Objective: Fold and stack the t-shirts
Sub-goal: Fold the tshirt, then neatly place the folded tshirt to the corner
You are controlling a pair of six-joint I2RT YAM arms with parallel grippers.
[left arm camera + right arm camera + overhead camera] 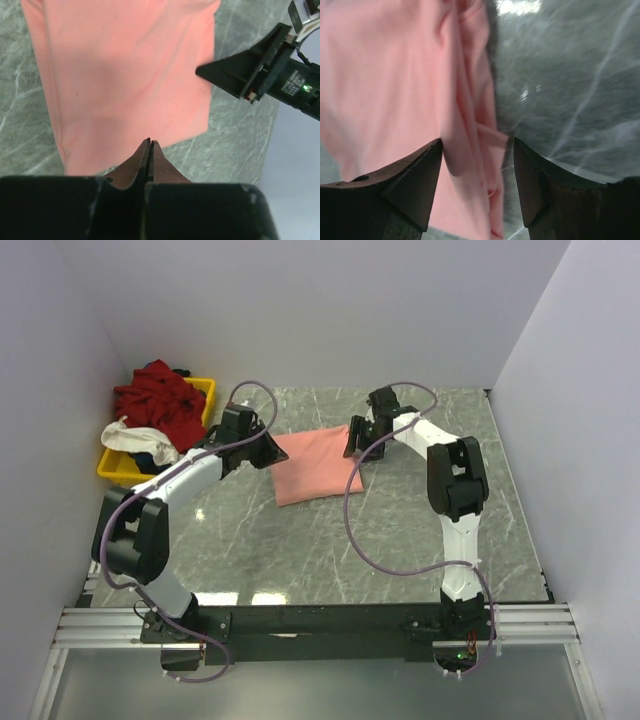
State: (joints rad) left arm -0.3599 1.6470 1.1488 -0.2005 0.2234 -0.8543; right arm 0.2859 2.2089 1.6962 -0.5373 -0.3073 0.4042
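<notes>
My right gripper will stay put and close from both sides onto the layered fold of the shirt, as its open fingers already straddle that edge.
A salmon-pink t-shirt lies folded into a rectangle on the marble table. In the left wrist view the shirt fills the upper left. My left gripper is at the shirt's left edge, its fingers pressed together well above the cloth with nothing between them. My right gripper stands at the shirt's right edge. Its jaws are open and straddle the layered fold of the shirt without pinching it. More t-shirts, one dark red and one white, are heaped at the far left.
A yellow tray at the back left holds the heap of shirts, with a dark blue piece under the white one. White walls close in the table on three sides. My right gripper's black body shows in the left wrist view.
</notes>
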